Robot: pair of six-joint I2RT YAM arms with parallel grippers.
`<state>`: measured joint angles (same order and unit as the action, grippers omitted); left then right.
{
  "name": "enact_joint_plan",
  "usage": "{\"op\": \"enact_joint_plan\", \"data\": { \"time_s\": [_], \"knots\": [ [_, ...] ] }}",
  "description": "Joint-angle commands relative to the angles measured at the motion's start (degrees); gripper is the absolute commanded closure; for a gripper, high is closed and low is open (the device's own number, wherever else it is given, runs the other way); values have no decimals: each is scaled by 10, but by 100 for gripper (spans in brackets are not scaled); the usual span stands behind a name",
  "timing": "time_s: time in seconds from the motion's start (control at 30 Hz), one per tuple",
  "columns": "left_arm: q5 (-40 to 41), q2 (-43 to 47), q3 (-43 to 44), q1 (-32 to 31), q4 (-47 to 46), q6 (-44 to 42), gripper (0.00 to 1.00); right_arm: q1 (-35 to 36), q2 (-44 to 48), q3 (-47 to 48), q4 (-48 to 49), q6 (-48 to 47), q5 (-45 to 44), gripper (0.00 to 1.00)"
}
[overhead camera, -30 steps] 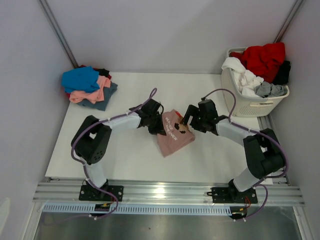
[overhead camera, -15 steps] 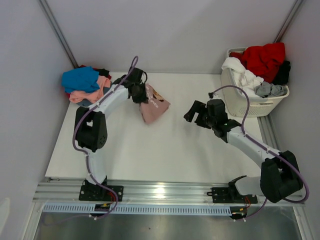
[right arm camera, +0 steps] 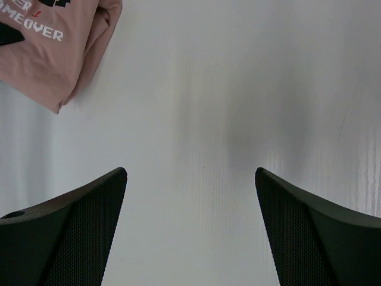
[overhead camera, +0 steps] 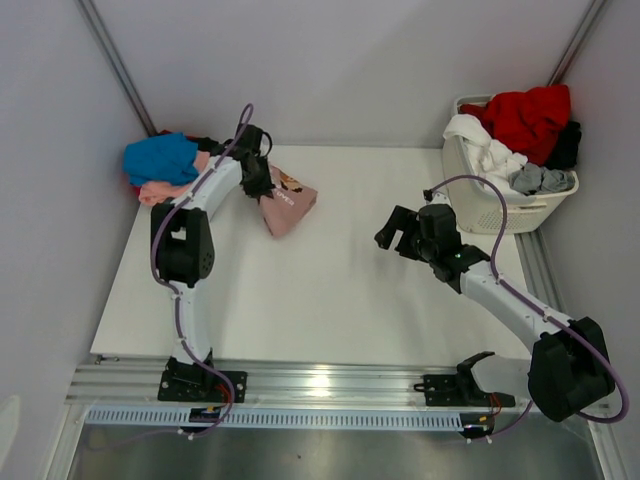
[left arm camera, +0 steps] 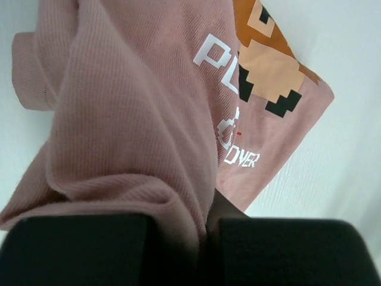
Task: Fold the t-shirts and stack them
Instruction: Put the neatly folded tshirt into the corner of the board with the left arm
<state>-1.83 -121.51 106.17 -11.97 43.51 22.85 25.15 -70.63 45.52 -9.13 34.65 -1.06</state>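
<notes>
I should next lift my left gripper left in the top view, then lower and release the pink t-shirt on the blue-topped pile of t-shirts.
The dusty-pink t-shirt (overhead camera: 288,205), folded, with a brown-orange pixel cartoon and white text, hangs bunched from my left gripper (overhead camera: 256,176) at the back left of the table. In the left wrist view the pink t-shirt (left arm camera: 119,119) fills the frame and my left gripper (left arm camera: 208,238) is shut on a fold of it. Just left of it lies a pile of t-shirts (overhead camera: 175,172), blue on top, then salmon and slate. My right gripper (overhead camera: 395,228) is open over bare table at the right; in its wrist view the right gripper (right arm camera: 190,173) holds nothing, and the pink t-shirt (right arm camera: 47,53) shows far off.
A white slatted laundry basket (overhead camera: 500,215) stands at the back right, holding a red garment (overhead camera: 525,115), a white one (overhead camera: 480,145) and a grey one (overhead camera: 540,178). Grey walls close in the left, back and right of the table (overhead camera: 330,300).
My left arm has carried the pink t-shirt from the table's middle to the back left, near the pile. My right gripper has drawn back to the right, away from the shirt.
</notes>
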Motion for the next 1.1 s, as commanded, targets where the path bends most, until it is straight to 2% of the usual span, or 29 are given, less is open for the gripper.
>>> {"op": "enact_joint_plan", "data": {
  "time_s": [0.0, 0.17, 0.37, 0.57, 0.77, 0.8, 1.07],
  "knots": [
    [-6, 13, 20, 1, -16, -17, 100, 3, 6, 4, 8, -6, -14, 8],
    [16, 5, 82, 15, 3, -34, 100, 7, -5, 16, 2, -5, -13, 8],
    [78, -21, 190, 29, 19, -52, 100, 17, 8, 19, -18, -13, -23, 8],
    [115, -24, 250, 50, -66, -84, 100, 26, 31, 8, -40, -13, -31, 8],
    [125, -15, 272, 120, -108, -42, 100, 41, 43, -5, -58, -9, -42, 8],
    [129, -11, 272, 153, -113, -33, 100, 44, 42, -7, -59, -8, -46, 8],
    [119, -6, 257, 269, -128, 26, 100, 79, 14, 1, -58, 2, -58, 8]
  ]
}}
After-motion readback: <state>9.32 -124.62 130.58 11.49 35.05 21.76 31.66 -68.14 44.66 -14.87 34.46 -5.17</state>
